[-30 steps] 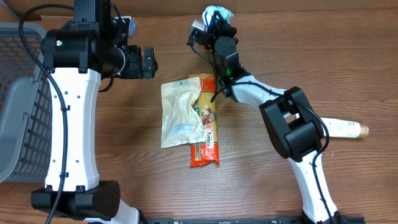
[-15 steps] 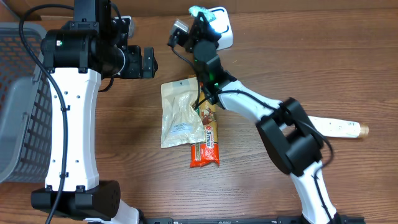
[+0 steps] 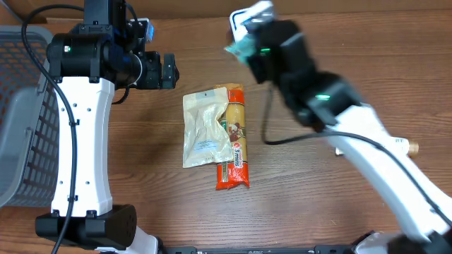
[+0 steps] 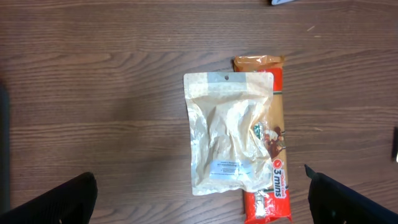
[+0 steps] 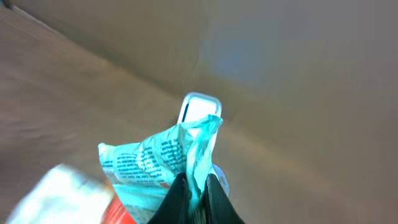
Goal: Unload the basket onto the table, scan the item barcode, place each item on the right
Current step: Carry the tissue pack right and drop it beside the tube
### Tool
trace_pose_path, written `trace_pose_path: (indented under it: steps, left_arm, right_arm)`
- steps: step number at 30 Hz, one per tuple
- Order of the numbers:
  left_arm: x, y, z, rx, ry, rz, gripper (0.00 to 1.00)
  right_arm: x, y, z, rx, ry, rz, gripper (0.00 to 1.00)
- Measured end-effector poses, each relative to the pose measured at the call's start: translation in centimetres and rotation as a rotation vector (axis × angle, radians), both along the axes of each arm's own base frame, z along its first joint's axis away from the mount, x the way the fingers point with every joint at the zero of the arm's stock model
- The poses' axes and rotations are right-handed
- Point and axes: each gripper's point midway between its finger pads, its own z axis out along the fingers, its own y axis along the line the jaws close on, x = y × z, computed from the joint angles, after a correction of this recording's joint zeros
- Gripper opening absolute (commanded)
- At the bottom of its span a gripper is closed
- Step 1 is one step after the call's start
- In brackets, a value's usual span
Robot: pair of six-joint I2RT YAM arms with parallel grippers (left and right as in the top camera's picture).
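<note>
Bare tabletop lies beyond the white tube, so my right gripper will swing to the right in the overhead view next, go down and release the packet (image 3: 239, 47) there.
My right gripper (image 5: 198, 182) is shut on the crumpled edge of a teal printed packet (image 5: 149, 158), the item. In the overhead view this arm is raised and blurred, with the teal packet (image 3: 239, 47) at the gripper (image 3: 247, 42) near the far edge. Just beyond the packet is a white rounded device (image 5: 199, 107), also at the top of the overhead view (image 3: 248, 14). I cannot make out a barcode on the packet. My left gripper (image 4: 202, 208) is open, hanging high over a cream pouch (image 4: 229, 134) and an orange noodle pack (image 4: 277, 155).
The cream pouch (image 3: 203, 129) overlaps the orange noodle pack (image 3: 235, 144) at the table's middle. A grey mesh basket (image 3: 21, 113) stands at the left edge. The brown tip of a white tube (image 3: 406, 147) shows at the right, behind my right arm.
My right arm has lifted up toward the camera and swung right, carrying the teal packet. The left arm and the two packs on the table have not moved.
</note>
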Motion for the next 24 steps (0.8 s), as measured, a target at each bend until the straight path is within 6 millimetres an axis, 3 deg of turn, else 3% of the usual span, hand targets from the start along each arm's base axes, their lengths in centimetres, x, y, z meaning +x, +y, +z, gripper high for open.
trace_pose_path:
  steps: [4,7,8,12,16,19,24]
  left_arm:
    - [0.0,0.0,0.0,0.0,0.0,0.0,1.0]
    - [0.0,0.0,0.0,0.0,0.0,0.0,1.0]
    - [0.0,0.0,0.0,0.0,0.0,0.0,1.0]
    - [0.0,0.0,0.0,0.0,0.0,0.0,0.99]
    - [0.0,0.0,0.0,0.0,0.0,0.0,1.0]
    - [0.0,0.0,0.0,0.0,0.0,0.0,1.0]
    - [0.0,0.0,0.0,0.0,0.0,0.0,1.0]
  right_arm:
    - [-2.1,-6.0,-1.3,0.142,0.206,-0.12,0.04]
    - [-2.4,-11.9,-3.5,0.229,0.356,-0.255,0.04]
    - [-2.4,-12.9,-4.0,0.245,0.38,-0.277,0.04]
    - [-2.4,-20.5,-8.1,0.325,0.51,-0.476,0.04]
    - [-1.4,-26.4,-13.0,0.372,0.579,-0.62,0.04]
    - [-1.8,-29.7,-17.8,0.383,0.69,-0.709,0.04]
    - [-2.7,-32.6,-24.0,0.391,0.845,-0.791,0.04]
